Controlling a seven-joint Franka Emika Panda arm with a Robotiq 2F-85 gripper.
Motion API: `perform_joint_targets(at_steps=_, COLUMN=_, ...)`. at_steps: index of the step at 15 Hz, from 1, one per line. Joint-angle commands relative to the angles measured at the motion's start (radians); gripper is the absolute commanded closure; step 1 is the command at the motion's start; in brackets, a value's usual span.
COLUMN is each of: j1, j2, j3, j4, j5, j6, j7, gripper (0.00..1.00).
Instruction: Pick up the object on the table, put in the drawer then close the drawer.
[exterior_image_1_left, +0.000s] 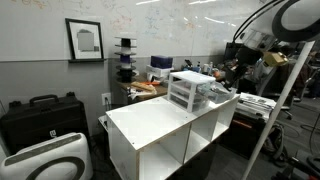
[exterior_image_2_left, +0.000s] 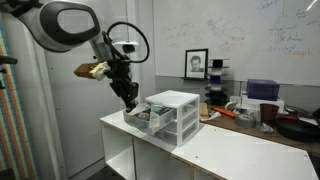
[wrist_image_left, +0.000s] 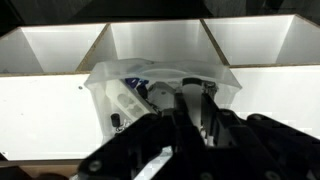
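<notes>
The pale object goes down in my gripper toward the small mixed items inside next for release there, because the top drawer stands pulled open below.
A small white translucent drawer unit (exterior_image_1_left: 188, 92) (exterior_image_2_left: 172, 116) stands on the white cabinet table (exterior_image_1_left: 150, 125) (exterior_image_2_left: 235, 155). Its top drawer (wrist_image_left: 102, 88) is pulled open toward the arm and holds small mixed items (wrist_image_left: 128, 95). In the wrist view my gripper (wrist_image_left: 194, 100) hangs right over the open drawer, fingers close together on a pale object (wrist_image_left: 193, 88) that is blurred and partly hidden. In both exterior views my gripper (exterior_image_1_left: 224, 78) (exterior_image_2_left: 131, 100) is at the drawer's open end, just above it.
The table has open shelf bays below (exterior_image_1_left: 165, 150). A black case (exterior_image_1_left: 40, 115) and a white device (exterior_image_1_left: 45, 160) sit on the floor. A cluttered desk (exterior_image_2_left: 262, 116) with a dark pan (exterior_image_2_left: 300, 126) stands behind. A framed picture (exterior_image_2_left: 196, 64) hangs on the wall.
</notes>
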Motion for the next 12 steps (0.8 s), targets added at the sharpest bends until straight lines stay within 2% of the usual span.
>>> perform_joint_targets(at_steps=1, j1=-0.015, j2=0.121, j3=0.014, j4=0.094, j5=-0.008, j6=0.039, j7=0.085, gripper=0.87)
perform_joint_targets(at_steps=7, j1=-0.005, j2=0.196, j3=0.006, j4=0.169, j5=-0.016, j6=0.027, j7=0.130, gripper=0.86)
perform_joint_targets(at_steps=8, j1=-0.004, j2=0.199, j3=0.006, j4=0.173, j5=-0.024, j6=0.020, j7=0.137, gripper=0.55)
perform_joint_targets(at_steps=9, j1=-0.005, j2=0.201, j3=0.003, j4=0.175, j5=-0.030, j6=0.015, j7=0.131, gripper=0.54)
perform_joint_targets(at_steps=12, j1=-0.005, j2=0.187, j3=0.002, j4=0.171, j5=-0.047, j6=-0.013, j7=0.131, gripper=0.31)
